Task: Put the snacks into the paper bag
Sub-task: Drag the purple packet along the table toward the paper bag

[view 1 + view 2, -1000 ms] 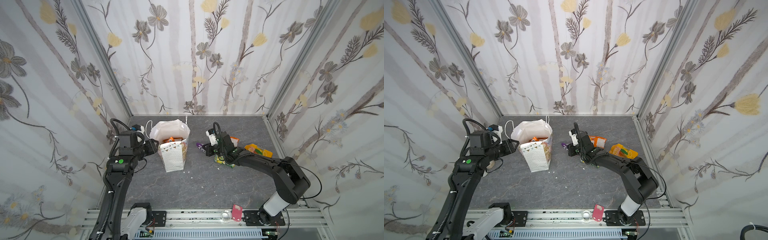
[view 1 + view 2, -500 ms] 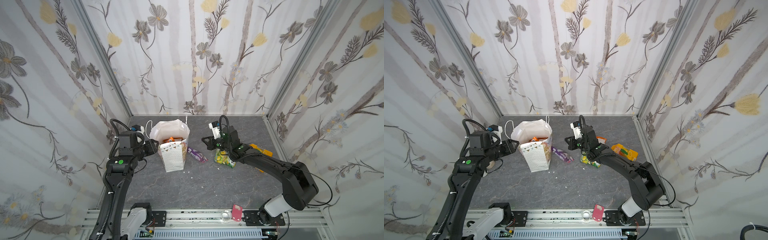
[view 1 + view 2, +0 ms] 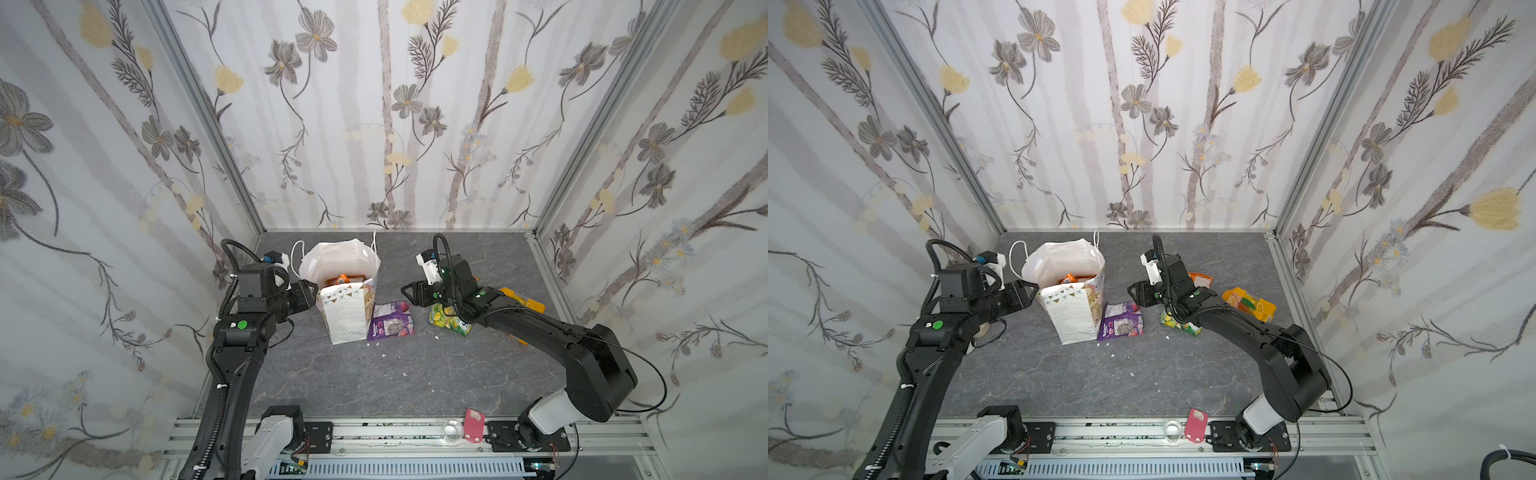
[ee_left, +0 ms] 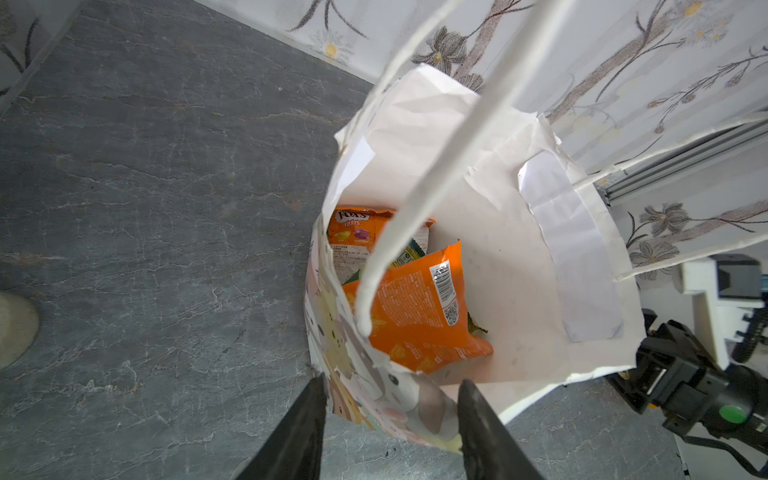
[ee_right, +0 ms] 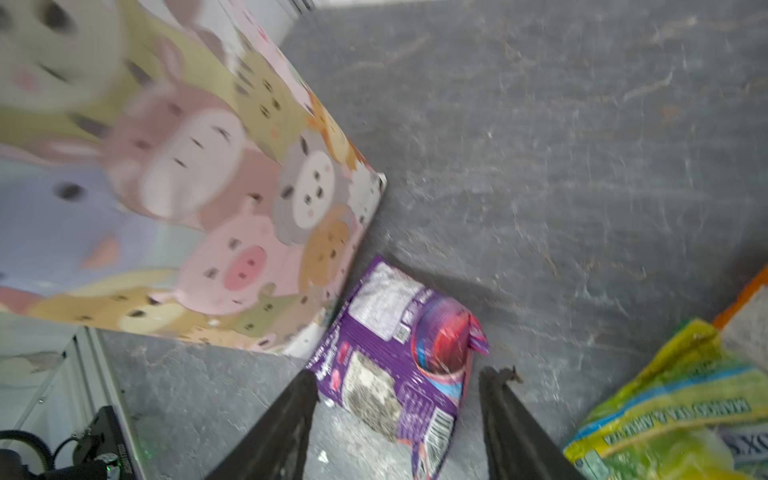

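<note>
The purple packet's barcode corner (image 3: 409, 330) lies clear of the bag (image 3: 345, 316). I should next lower my open right gripper and draw it back onto that corner to close there.
The white paper bag (image 3: 345, 316) (image 3: 1073, 316) stands open at the back left. Orange packets (image 4: 415, 307) lie inside it. My left gripper (image 3: 311, 293) (image 4: 390, 382) is part open by the bag's left wall and holds nothing. A purple packet (image 3: 390, 322) (image 5: 399, 357) lies flat on the floor against the bag's right side. Just above it my right gripper (image 3: 405, 293) (image 5: 395, 374) hangs open and holds nothing. A green-yellow packet (image 3: 449, 322) (image 5: 665, 407), an orange one (image 3: 1200, 278) and a yellow-orange one (image 3: 523, 303) lie under the right arm.
The walls stand close on three sides of the grey floor (image 3: 374, 382). A pink tag (image 3: 473, 430) and a clear disc (image 3: 452, 428) sit on the front rail. White crumbs (image 3: 384, 356) dot the floor near the bag. A beige round object (image 3: 982, 328) lies beside the left arm.
My right gripper carried the purple packet from the pile toward the bag and opened. The packet now lies on the floor beside the bag. The left arm has not moved.
</note>
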You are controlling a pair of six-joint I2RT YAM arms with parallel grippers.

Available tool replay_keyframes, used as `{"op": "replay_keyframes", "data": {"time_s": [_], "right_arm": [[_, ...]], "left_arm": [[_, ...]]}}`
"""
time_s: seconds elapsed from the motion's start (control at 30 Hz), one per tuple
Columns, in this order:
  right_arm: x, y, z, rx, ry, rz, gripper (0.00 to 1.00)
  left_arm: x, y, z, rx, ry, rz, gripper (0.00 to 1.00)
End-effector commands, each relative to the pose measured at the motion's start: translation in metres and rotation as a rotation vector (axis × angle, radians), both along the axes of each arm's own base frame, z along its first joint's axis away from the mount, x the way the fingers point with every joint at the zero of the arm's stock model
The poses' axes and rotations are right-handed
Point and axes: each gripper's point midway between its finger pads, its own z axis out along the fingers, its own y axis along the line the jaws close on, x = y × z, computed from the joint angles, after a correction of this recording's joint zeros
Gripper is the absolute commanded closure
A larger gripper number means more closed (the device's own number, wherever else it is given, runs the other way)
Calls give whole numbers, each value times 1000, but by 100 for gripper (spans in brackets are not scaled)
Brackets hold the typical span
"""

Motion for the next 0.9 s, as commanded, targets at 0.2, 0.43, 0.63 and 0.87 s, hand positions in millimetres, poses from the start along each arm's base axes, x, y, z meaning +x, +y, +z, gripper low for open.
{"op": "replay_keyframes", "data": {"time_s": [0.2,0.43,0.63,0.87], "right_arm": [[-44,-6,-63,-28,139,53,39],[-54,3,-70,-9,141,95,37],[-53,6,-89,-29,171,96,36],[-46,13,-93,-11,166,94,37]], "left_arm": [[5,-1,6,2,-28,-11,49],[5,-2,8,-3,-33,-11,49],[5,1,11,5,-39,1,49],[11,6,18,-7,-45,50,47]]}}
